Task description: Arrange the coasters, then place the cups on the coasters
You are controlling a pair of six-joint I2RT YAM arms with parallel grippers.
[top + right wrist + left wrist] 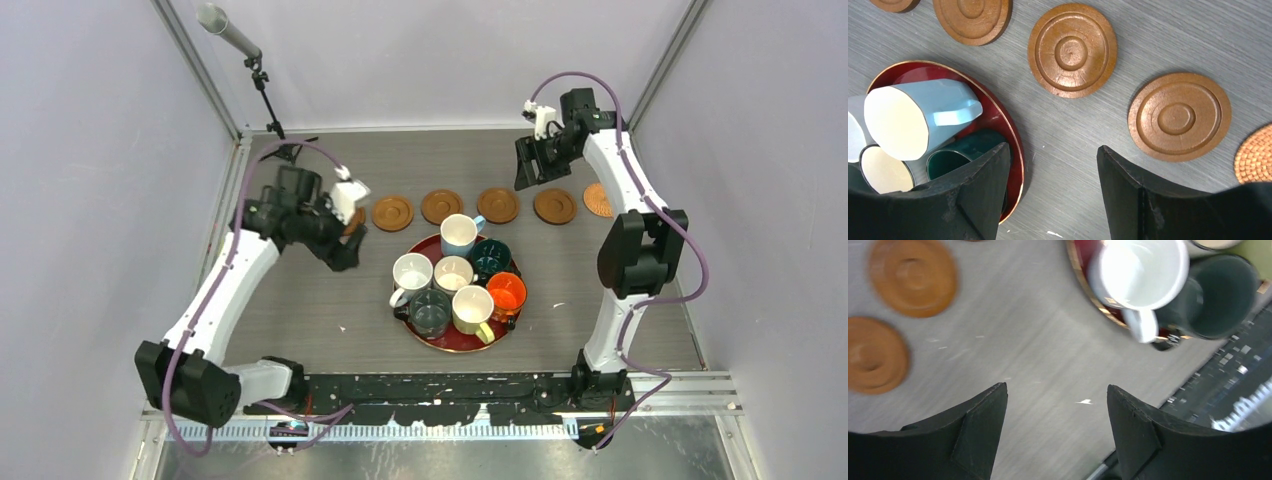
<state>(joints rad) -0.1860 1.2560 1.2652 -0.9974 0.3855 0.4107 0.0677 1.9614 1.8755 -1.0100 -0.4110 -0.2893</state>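
Note:
Next, my left gripper moves toward the tray (452,346) and down around the white cup's handle, since that handle sticks out past the tray rim (1015,145).
Several brown coasters (441,206) lie in a row behind the dark red tray (452,346). One coaster (356,222) is partly hidden by my left gripper (345,260). The cups stand bunched on the tray: light blue (460,234), dark teal (491,258), white (411,272), cream (453,273), orange (507,292), grey-green (430,312), pale yellow (472,308). My left gripper (1057,392) is open and empty over bare table, with two coasters (913,277) to its left and the white cup (1138,272) ahead. My right gripper (528,178) (1053,150) hangs open and empty above the row, between the tray rim (1015,145) and a coaster (1179,116).
A woven orange mat (598,199) (1255,155) lies at the right end of the row, partly behind the right arm. A microphone stand (262,85) rises at the back left. Walls close in the table on both sides, and a black rail (450,390) runs along the near edge.

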